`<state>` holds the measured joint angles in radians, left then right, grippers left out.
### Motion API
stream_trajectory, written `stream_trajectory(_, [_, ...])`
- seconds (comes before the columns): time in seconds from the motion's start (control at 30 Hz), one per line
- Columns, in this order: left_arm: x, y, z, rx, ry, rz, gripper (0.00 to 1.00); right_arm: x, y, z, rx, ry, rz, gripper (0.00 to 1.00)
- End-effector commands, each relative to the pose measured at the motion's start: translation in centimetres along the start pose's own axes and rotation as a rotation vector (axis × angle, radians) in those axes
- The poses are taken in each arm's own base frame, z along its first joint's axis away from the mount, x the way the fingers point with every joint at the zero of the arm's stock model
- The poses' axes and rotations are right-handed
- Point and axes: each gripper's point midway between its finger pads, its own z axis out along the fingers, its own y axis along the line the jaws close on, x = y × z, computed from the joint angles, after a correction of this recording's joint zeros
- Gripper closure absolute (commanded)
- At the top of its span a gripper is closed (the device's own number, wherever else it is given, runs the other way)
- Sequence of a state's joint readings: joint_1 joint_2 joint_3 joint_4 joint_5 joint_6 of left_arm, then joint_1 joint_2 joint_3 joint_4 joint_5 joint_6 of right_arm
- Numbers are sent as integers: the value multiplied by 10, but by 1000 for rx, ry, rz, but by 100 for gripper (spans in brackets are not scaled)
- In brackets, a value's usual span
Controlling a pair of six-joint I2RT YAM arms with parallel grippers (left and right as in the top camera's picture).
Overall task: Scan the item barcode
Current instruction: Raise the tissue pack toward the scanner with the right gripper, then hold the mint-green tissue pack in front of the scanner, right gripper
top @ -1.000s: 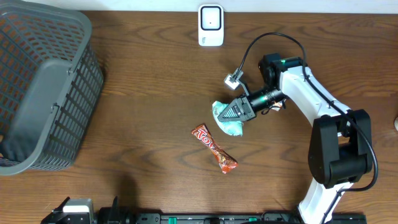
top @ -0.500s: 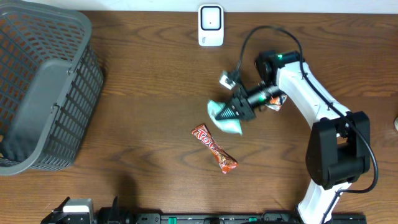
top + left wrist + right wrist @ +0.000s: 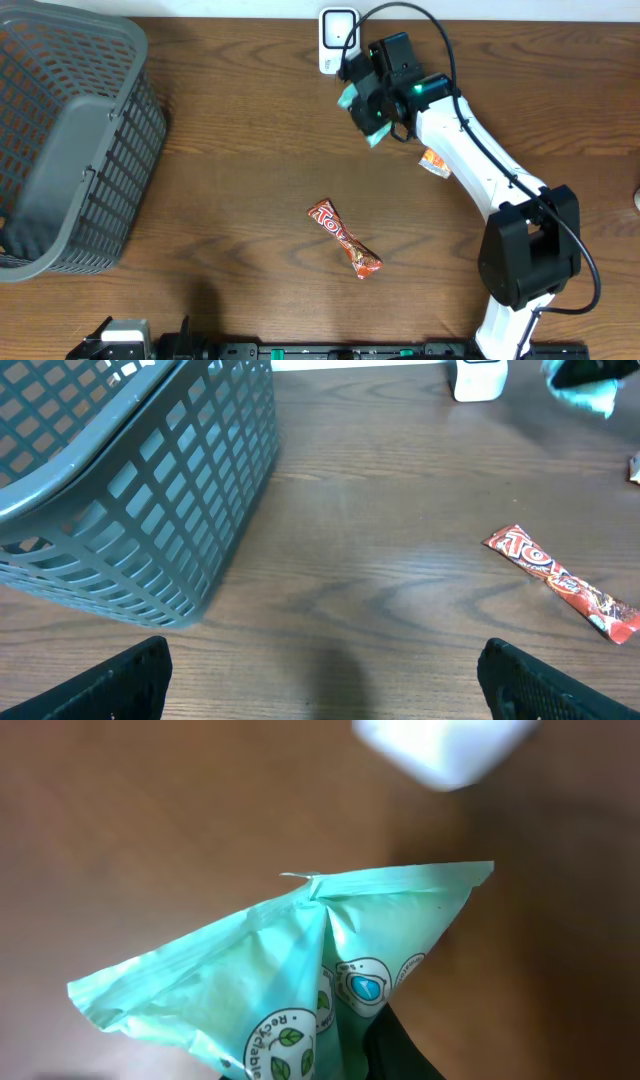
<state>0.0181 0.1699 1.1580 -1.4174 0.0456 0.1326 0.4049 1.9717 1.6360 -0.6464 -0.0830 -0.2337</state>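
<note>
The robot's right gripper will next pass over the scanner (image 3: 339, 40), then carry the packet to the right in the overhead view and let it go, because the tabletop is clear there.
My right gripper (image 3: 366, 102) is shut on a mint-green packet (image 3: 350, 98) and holds it in the air just below and to the right of the white barcode scanner (image 3: 339, 40) at the table's far edge. In the right wrist view the packet (image 3: 300, 960) fills the lower half, printed side up, and the scanner (image 3: 445, 745) is a white blur above it. No barcode shows on the packet. My left gripper (image 3: 325, 690) is open, high over bare table, with nothing between its fingers (image 3: 110, 685).
A grey mesh basket (image 3: 60, 140) stands at the left. A red candy bar (image 3: 344, 238) lies mid-table, and a small orange wrapper (image 3: 434, 162) lies under the right arm. In the left wrist view, the basket (image 3: 130, 490) is close on the left and the candy bar (image 3: 560, 580) on the right.
The right gripper has carried the green packet through the air from over the table's middle back to the scanner. The candy bar and the left gripper have not moved.
</note>
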Motion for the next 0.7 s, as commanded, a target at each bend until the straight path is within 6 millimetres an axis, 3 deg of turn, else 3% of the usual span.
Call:
stream_trajectory(0.0, [0,2,-2,-17,-4,10,2,-11,-42,6,206,-6,52,99])
stream_trajectory(0.43, [0,2,-2,-17,-4,10,2,-87,-101,51,469,-35,-75,99])
stream_trajectory(0.67, [0,2,-2,-17,-4,10,2,-104,-118,78,656,-6,-259,99])
